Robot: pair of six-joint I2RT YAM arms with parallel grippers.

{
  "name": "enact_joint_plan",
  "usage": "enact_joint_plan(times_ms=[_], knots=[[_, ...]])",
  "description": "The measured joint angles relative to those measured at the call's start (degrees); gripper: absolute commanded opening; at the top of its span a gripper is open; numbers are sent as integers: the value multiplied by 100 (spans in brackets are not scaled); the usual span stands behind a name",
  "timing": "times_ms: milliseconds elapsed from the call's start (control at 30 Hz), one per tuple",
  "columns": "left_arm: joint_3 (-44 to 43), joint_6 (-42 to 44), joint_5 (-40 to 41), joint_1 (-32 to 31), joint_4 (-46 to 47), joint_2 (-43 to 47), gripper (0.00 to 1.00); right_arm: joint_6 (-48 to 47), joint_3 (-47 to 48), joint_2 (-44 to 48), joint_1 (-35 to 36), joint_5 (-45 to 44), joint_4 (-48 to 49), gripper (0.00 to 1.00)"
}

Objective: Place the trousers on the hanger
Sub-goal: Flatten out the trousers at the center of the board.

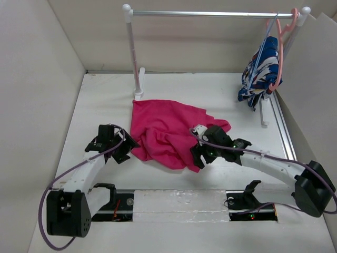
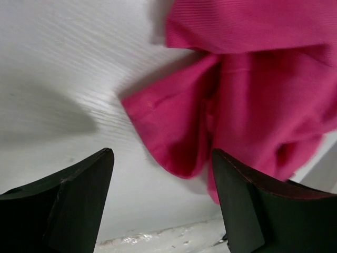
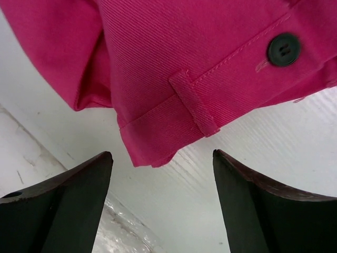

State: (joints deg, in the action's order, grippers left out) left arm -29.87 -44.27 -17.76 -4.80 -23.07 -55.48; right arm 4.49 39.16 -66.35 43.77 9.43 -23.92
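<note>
The robot's right hand will go down onto the waistband edge [image 1: 196, 166] [image 3: 165, 141] next to the belt loop and then close.
The magenta-pink trousers [image 1: 166, 132] lie crumpled on the white table [image 1: 105, 100] between the two arms. My left gripper [image 1: 129, 147] is open and empty at their left edge; its wrist view shows a folded pink hem [image 2: 179, 142] just beyond the open gripper [image 2: 162, 153]. My right gripper [image 1: 197, 157] is open and empty at their near right corner; its wrist view shows the waistband [image 3: 174, 116] with a belt loop and a dark button [image 3: 284, 49] just beyond the gripper [image 3: 162, 154]. The thin light-blue hanger [image 1: 269, 32] hangs on the rail at back right.
A white clothes rack [image 1: 210, 13] stands along the back. At its right end a salmon-pink hanger [image 1: 280, 52] carries a blue-and-white patterned garment [image 1: 260, 71]. White walls close in left, back and right. A taped strip [image 1: 179, 203] runs along the near edge.
</note>
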Motion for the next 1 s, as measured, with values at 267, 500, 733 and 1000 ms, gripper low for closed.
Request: enact_joint_plan(times_ms=[267, 500, 733, 1000], knots=[[448, -455, 195, -92, 911, -1014, 0, 835, -680, -411, 284, -17, 686, 19], [-1049, -428, 925, -138, 0, -1021, 0, 387, 472, -363, 284, -627, -326, 0], [-6188, -13, 2124, 96, -367, -1130, 0, -994, 6017, -629, 284, -1510, -1923, 0], [-8564, 452, 2855, 116, -564, -748, 16, -1499, 8417, 122, -4, -1637, -2605, 0]])
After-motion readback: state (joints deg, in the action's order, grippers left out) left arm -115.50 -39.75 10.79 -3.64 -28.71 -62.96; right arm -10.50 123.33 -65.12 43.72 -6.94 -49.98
